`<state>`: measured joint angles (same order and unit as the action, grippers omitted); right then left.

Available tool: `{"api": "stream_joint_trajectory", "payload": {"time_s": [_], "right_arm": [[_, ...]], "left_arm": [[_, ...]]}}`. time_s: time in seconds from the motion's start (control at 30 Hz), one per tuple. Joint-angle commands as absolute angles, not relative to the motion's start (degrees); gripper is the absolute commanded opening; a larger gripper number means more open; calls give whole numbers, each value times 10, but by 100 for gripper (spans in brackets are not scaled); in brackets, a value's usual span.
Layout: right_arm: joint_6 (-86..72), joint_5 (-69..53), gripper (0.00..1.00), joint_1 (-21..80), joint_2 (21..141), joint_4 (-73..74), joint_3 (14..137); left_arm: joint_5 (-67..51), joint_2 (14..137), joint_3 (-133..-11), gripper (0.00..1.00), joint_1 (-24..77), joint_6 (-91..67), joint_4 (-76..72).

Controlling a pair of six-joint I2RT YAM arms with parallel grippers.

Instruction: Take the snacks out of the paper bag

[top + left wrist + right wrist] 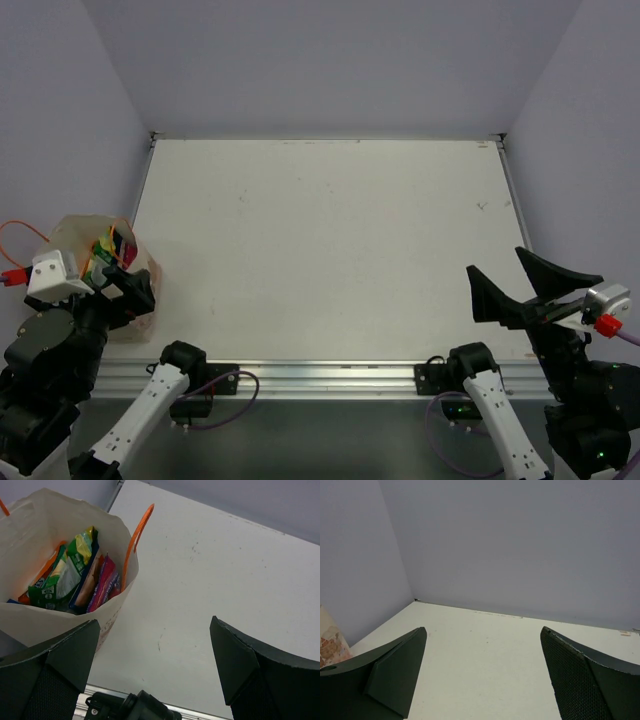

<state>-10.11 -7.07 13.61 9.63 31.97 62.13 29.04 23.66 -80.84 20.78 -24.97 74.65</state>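
Note:
My left gripper is above the bag's rim, so next it should move outward. It should then tip its fingers down and close on the orange handle beside the open tabletop.
The paper bag [70, 238] stands upright at the table's left edge, beige with thin orange handles [135, 540]. Several snacks [75, 575] stand on end inside it: green-yellow, pink and orange packets show through the open top [112, 245]. My left gripper [125, 285] hovers just in front of the bag and to its right. It is open [154, 622] with nothing between its fingers. My right gripper [515, 282] hangs near the front right of the table, also open [483, 629] and empty. A corner of the bag [327, 640] shows at the far left of the right wrist view.
The white table [330, 240] is bounded by pale walls on the left, back and right. A metal rail [330, 375] runs along its near edge, with both arm bases bolted to it.

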Motion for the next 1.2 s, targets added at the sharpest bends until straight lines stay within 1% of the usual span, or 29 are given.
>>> {"api": "stream_joint_trajectory", "payload": {"time_s": [0.0,0.17,0.37,0.47,0.63,0.73,0.83,1.0,1.03,1.17], "right_arm": [[-112,-76,99,139,106,301,616],[-123,-74,99,139,105,299,606],[-134,-116,99,139,112,301,585],[-136,-126,99,139,115,299,572],[-142,-163,99,139,126,285,564],[-143,-172,99,140,128,281,563],[-145,-173,99,143,120,275,550],[-145,-173,99,149,105,272,540],[-146,-174,99,150,103,272,538],[-143,-175,99,153,96,273,535]], "left_arm": [[301,250,-802,100,210,-263,727],[301,260,-799,100,211,-264,722],[316,280,-782,100,210,-238,679],[350,312,-771,100,211,-215,646],[447,378,-760,100,211,-188,610],[464,426,-748,100,211,-173,591],[474,449,-737,100,210,-172,581],[496,468,-684,100,209,-167,565],[497,472,-681,100,208,-169,563],[518,475,-670,93,195,-144,552]]}}
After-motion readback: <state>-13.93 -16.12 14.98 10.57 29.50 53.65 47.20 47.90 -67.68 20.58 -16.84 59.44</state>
